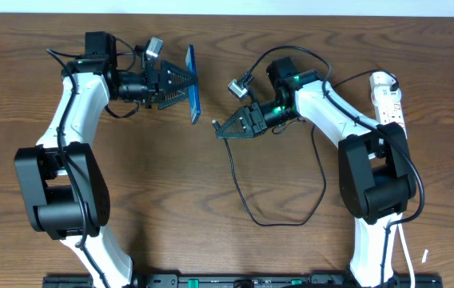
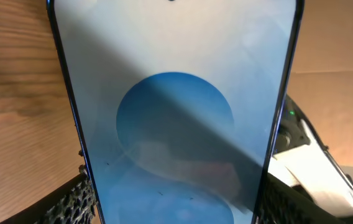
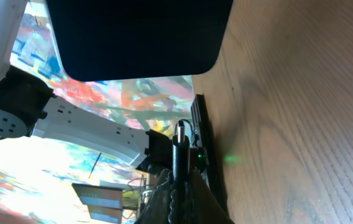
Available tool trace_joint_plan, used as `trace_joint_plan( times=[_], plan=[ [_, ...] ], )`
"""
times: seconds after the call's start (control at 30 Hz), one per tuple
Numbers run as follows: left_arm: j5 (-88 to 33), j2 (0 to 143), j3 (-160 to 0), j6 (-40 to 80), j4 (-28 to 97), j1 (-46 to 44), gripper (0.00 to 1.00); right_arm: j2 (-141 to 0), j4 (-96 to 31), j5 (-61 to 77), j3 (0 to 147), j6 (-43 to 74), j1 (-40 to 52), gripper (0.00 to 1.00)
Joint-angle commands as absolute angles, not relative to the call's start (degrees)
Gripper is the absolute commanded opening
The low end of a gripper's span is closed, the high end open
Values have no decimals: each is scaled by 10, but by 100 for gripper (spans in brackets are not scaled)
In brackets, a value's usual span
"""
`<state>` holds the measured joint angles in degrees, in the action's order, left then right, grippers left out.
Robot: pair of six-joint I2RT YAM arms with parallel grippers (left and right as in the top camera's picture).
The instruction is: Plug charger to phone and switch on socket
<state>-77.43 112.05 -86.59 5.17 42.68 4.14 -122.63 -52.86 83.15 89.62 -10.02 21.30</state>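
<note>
The right gripper will next pull away from the phone (image 1: 193, 83) and turn its fingers down toward the bare tabletop to let go of the charger, because there is clear wood below it.
The phone (image 1: 193, 83) stands on its long edge above the table, and my left gripper (image 1: 185, 86) is shut on it. Its pale screen with a blue circle (image 2: 175, 124) fills the left wrist view, with one finger (image 2: 71, 202) at each side edge. My right gripper (image 1: 221, 130) is shut on the charger (image 1: 215, 122) near its plug tip (image 3: 179, 134), just right of the phone's lower end and apart from it. The dark rounded shape at the top of the right wrist view seems to be the phone (image 3: 139, 37). The charger's cable (image 1: 267, 222) loops over the table. The white socket (image 1: 388, 98) lies at the far right.
The right arm's white link (image 1: 331, 108) reaches from its base (image 1: 375, 180) past the socket. The left arm's base (image 1: 153, 280) stands at the left. Thicker black robot cables (image 1: 323, 68) arc over the right arm. Bare wooden table (image 1: 195, 208) lies between the two bases.
</note>
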Motion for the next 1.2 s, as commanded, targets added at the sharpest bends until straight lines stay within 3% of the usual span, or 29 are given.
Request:
trace_joint_plan(
  times=[0.0, 0.37, 1.0, 1.17],
  plan=[
    [-764, 1105, -863, 59, 430, 44, 7, -1230, -530, 829, 909, -125, 215, 1],
    [-637, 1105, -863, 140, 429, 44, 7, -1230, -534, 734, 908, -101, 214, 1],
    [-634, 1105, -863, 143, 428, 44, 7, -1230, -536, 710, 908, -99, 214, 1],
    [-634, 1105, -863, 143, 428, 44, 7, -1230, -529, 510, 908, 22, 214, 1]
  ],
)
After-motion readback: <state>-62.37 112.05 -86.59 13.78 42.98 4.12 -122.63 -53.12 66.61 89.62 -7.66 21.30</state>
